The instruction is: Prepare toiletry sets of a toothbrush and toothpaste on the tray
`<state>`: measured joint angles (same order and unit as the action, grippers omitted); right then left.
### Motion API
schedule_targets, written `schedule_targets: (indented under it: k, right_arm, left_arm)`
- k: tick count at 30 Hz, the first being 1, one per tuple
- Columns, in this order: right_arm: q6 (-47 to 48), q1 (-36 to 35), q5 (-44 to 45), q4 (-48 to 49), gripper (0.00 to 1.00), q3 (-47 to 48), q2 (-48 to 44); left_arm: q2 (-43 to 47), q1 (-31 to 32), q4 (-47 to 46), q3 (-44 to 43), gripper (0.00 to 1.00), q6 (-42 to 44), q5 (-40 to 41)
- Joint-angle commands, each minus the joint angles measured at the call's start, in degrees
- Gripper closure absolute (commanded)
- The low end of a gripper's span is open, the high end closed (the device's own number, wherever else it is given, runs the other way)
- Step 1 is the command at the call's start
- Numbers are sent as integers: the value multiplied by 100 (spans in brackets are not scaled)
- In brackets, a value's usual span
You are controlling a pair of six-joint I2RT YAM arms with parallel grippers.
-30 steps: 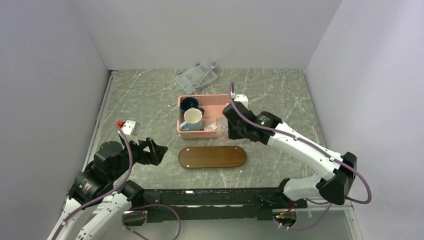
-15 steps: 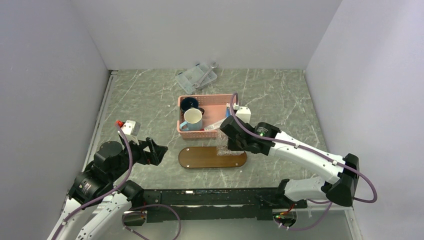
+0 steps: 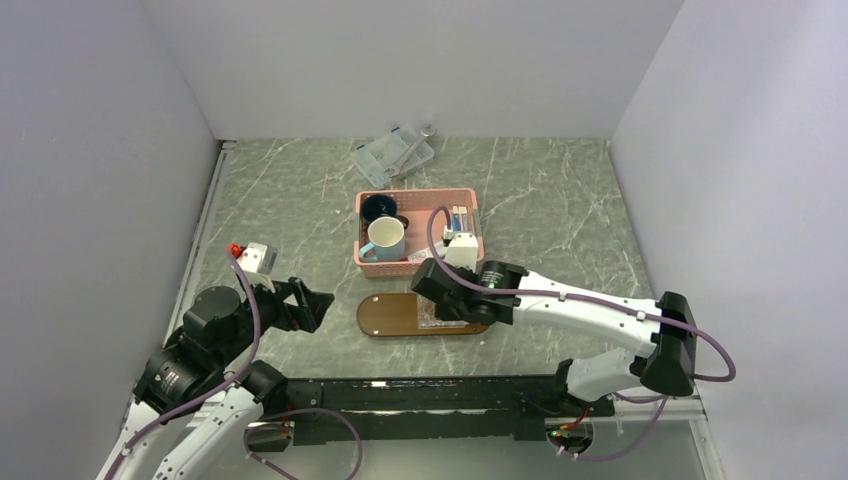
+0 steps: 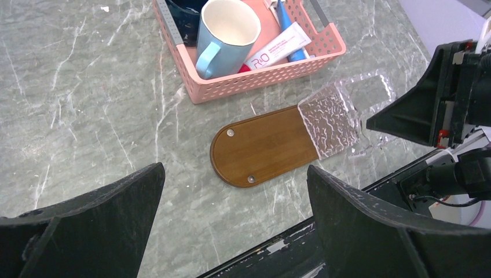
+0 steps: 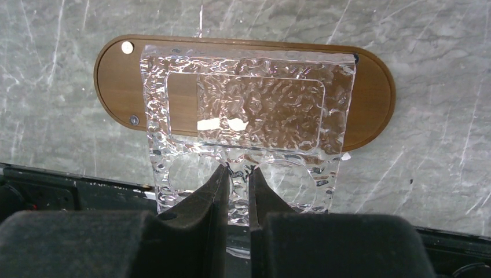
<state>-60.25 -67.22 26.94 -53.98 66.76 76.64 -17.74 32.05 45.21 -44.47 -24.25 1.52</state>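
Observation:
The holder hangs nearer one end of the tray, so it goes left in the top view and down onto the tray's middle point(image 3: 425, 316) point(image 5: 245, 92) next, where my right gripper releases it.
The dark-brown oval tray point(image 3: 385, 314) lies on the table in front of the pink basket point(image 3: 470, 200); it also shows in the left wrist view point(image 4: 260, 147) and the right wrist view point(image 5: 116, 87). My right gripper point(image 3: 440, 300) point(image 5: 238, 169) is shut on a clear textured plastic holder point(image 5: 249, 104) point(image 4: 333, 119) with two round holes, held over the tray's right half. In the basket point(image 4: 255, 87) lie a white-pink tube point(image 4: 277, 49) and a slender blue item point(image 4: 289, 40), toothpaste or toothbrush I cannot tell. My left gripper point(image 3: 315, 300) point(image 4: 234, 168) is open and empty, left of the tray.
A light-blue mug point(image 4: 226, 29) and a dark mug point(image 4: 185, 11) stand in the basket's left half. A clear plastic box point(image 3: 392, 152) lies at the back of the table. The black base rail point(image 3: 420, 392) runs along the near edge.
My right arm has carried the clear holder from over the basket's front right part forward and left, to over the tray. The left arm has barely moved.

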Motion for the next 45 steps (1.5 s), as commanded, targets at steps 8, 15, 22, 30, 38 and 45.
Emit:
schedule_targets:
  k: [8, 15, 22, 30, 38, 45]
  right_arm:
    - [-650, -376, 313, 277, 100, 278, 353]
    - [-551, -389, 275, 334, 100, 529, 749]
    - [-461, -371, 270, 441, 100, 583, 923]
    - [-352, -307, 172, 608, 100, 550, 1071]
    - [-272, -165, 103, 775, 100, 399, 1045]
    - [-219, -111, 62, 818, 100, 345, 1109]
  left_arm:
    - [-71, -19, -157, -35, 1, 18, -21]
    - [11, -17, -154, -17, 1, 3, 7]
    - [-16, -22, -162, -26, 1, 17, -11]
    - [21, -19, -155, -25, 1, 8, 6]
    - [3, -16, -156, -27, 1, 6, 6]
    - [-22, -22, -147, -26, 1, 1, 11]
